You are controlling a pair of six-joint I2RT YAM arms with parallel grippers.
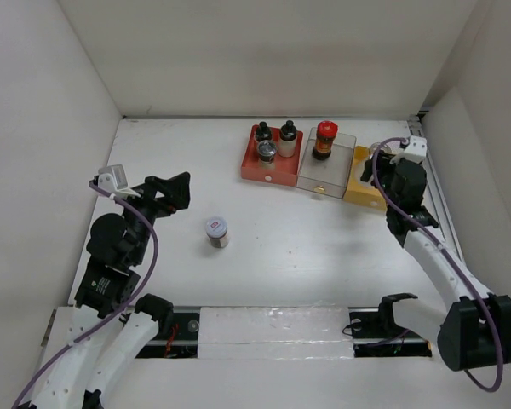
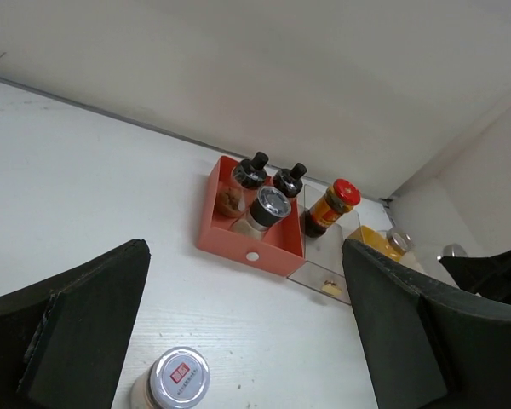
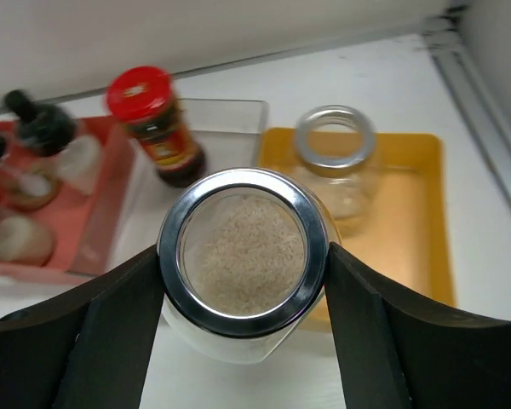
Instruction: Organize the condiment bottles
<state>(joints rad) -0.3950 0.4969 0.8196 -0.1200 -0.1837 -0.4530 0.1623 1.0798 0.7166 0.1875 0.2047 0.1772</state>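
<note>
I will next lower my right gripper into the near part of the yellow tray and release the jar of grains, since that part is empty before the second jar.
My right gripper (image 3: 243,254) is shut on a silver-lidded jar (image 3: 247,256) of pale grains, at the near edge of the yellow tray (image 3: 409,221). A second silver-lidded jar (image 3: 334,145) stands inside that tray. A red-capped bottle (image 1: 325,139) stands in the clear tray (image 1: 324,181). Two black-capped bottles (image 1: 262,132) and a dark-lidded jar (image 1: 266,152) sit in the red tray (image 1: 268,176). A white-capped jar (image 1: 216,230) stands alone at mid-table. My left gripper (image 1: 175,192) hangs open to its left, nothing between its fingers (image 2: 85,332).
The three trays line up along the back right, near the rear wall and the right wall rail (image 1: 439,183). White enclosure walls close off the left, back and right sides. The right arm (image 1: 434,256) reaches along the right edge.
</note>
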